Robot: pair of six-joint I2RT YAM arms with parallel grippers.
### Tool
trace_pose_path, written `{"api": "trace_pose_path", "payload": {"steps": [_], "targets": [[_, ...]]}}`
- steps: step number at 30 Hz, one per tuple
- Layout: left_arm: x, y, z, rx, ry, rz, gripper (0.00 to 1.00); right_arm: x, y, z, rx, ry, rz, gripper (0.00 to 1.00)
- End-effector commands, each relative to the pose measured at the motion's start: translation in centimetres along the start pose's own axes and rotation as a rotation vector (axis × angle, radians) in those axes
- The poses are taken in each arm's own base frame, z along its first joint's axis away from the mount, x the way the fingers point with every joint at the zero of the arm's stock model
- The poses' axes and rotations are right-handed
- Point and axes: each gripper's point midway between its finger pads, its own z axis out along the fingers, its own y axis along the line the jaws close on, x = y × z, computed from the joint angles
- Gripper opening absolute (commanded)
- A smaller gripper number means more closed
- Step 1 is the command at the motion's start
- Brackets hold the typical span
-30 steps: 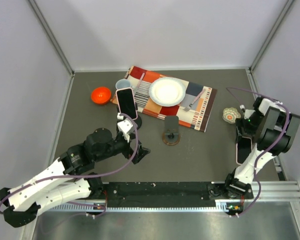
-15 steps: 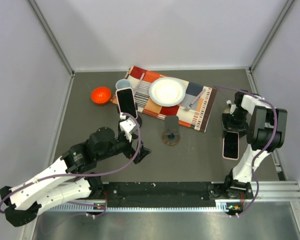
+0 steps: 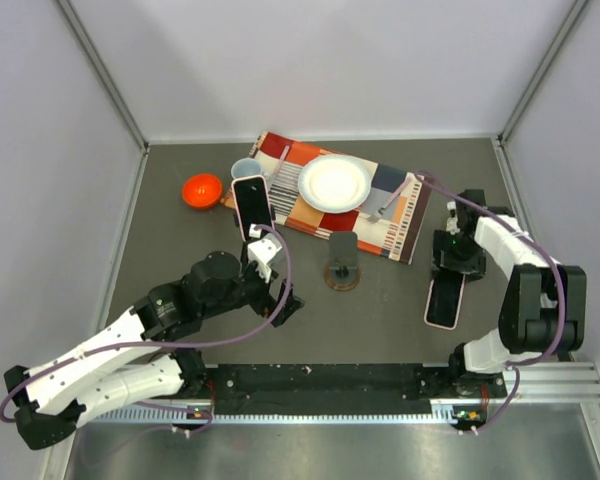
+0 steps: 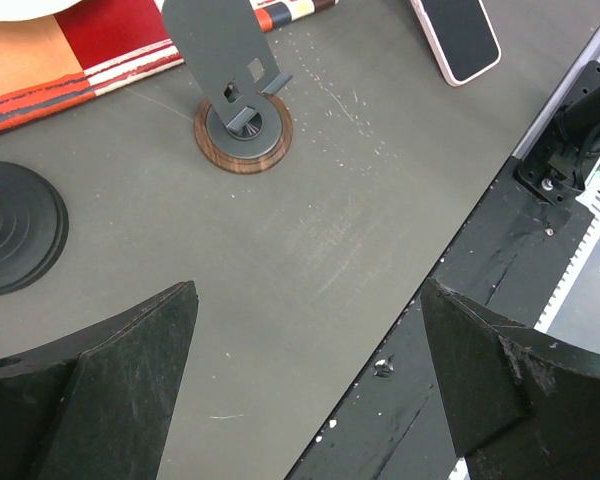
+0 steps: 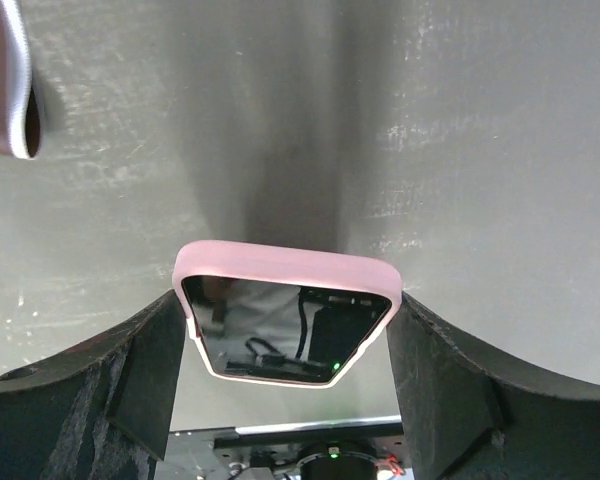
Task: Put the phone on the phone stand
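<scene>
The grey table just short of the phone stand is clear for the phone, so my right gripper will next move toward the stand and down onto that patch.
A phone in a pink case (image 3: 443, 301) is held by my right gripper (image 3: 450, 268), right of the phone stand. In the right wrist view the fingers are shut on the phone's sides (image 5: 290, 320), screen facing the camera, with the grey table behind it. The phone stand (image 3: 341, 262) is a grey plate on a round wooden base at the table's middle, with nothing on it. It also shows in the left wrist view (image 4: 242, 110), with the phone (image 4: 458, 35) at the top right. My left gripper (image 3: 280, 298) is open and empty, left of the stand (image 4: 310, 400).
A second phone (image 3: 252, 205) stands upright on a black round base (image 4: 10, 228) by my left arm. A patterned placemat (image 3: 400, 225) holds a white plate (image 3: 335, 183) and cutlery. A blue cup (image 3: 244, 169) and an orange bowl (image 3: 202, 189) are at the back left.
My right arm has swung left and towards the near edge, carrying the pink phone closer to the stand. My left arm has shifted slightly right.
</scene>
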Motion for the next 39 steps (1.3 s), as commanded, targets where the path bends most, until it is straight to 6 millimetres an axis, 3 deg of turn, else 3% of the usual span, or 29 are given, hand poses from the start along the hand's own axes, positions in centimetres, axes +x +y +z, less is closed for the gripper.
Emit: {"api": "trace_pose_path", "payload": {"steps": [1, 5, 10, 13, 16, 18, 19, 24, 31, 39], "targets": [[0.4, 0.4, 0.5, -0.014, 0.02, 0.009, 0.98, -1.4, 3.2, -1.6, -0.105, -0.12, 0.016, 0.0], [0.4, 1.3, 0.7, -0.066, 0.02, 0.009, 0.98, -0.3, 7.0, -1.0, -0.199, -0.072, -0.023, 0.0], [1.1, 2.2, 1.0, -0.116, 0.049, 0.008, 0.98, 1.4, 8.3, 0.4, -0.131, -0.011, 0.011, 0.01], [1.5, 2.6, 1.2, -0.142, 0.062, 0.004, 0.98, 2.3, 8.4, 1.0, -0.098, 0.004, 0.034, 0.21], [1.5, 2.9, 1.2, -0.158, 0.062, 0.008, 0.97, 3.5, 8.6, 2.0, -0.089, 0.043, 0.019, 0.48], [1.5, 3.0, 1.3, -0.163, 0.065, 0.011, 0.98, 3.4, 9.0, 2.4, -0.081, 0.034, 0.003, 0.59], [1.5, 3.0, 1.4, -0.164, 0.069, 0.011, 0.98, 3.6, 9.1, 2.4, -0.08, 0.03, -0.006, 0.72], [2.0, 2.9, 1.6, -0.154, 0.088, 0.005, 0.97, 4.2, 9.6, 2.2, -0.098, 0.0, -0.005, 0.99], [1.9, 2.8, 1.5, -0.148, 0.082, 0.008, 0.97, 5.9, 7.5, 3.3, 0.024, 0.04, 0.056, 0.99], [1.8, 2.6, 1.4, -0.134, 0.078, 0.012, 0.97, 8.3, 8.3, 3.3, 0.024, 0.08, 0.095, 0.99]]}}
